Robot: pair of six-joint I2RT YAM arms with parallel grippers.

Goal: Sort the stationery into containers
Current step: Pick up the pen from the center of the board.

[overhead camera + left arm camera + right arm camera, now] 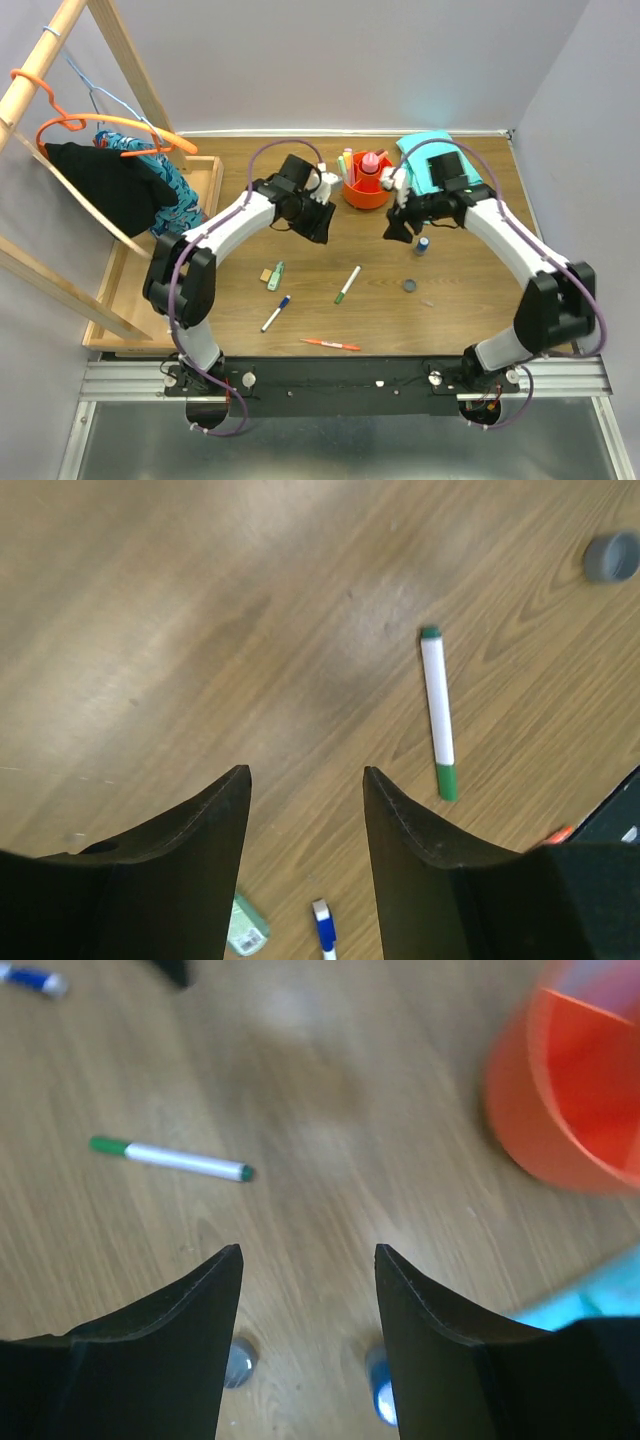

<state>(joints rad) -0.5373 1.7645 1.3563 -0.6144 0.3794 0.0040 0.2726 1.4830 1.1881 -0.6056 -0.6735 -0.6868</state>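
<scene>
The robot will bring its right gripper down and back onto the green-capped marker, turning the gripper's open fingers so they are on both sides of the marker's white body (349, 283) (186, 1161).
The round orange tub (366, 192) stands at the table's back centre and holds a pink glue bottle (371, 163) and pastel highlighters (347, 160). On the table lie a green-capped marker (348, 284), a blue-capped marker (276, 313), an orange pen (332, 344), a green highlighter (276, 275), a tan eraser (265, 274), a dark disc (409, 286) and a blue-capped bottle (423, 244). My left gripper (318, 225) hangs open and empty left of the tub, above bare wood (306, 772). My right gripper (397, 228) is open and empty right of the tub, above the bottle (380, 1388).
A teal cloth (430, 160) lies behind the right arm. A wooden tray (205, 185) with dark and patterned clothes stands at the left, under a wooden rack with an orange hanger (100, 125). Grey walls close the back and right.
</scene>
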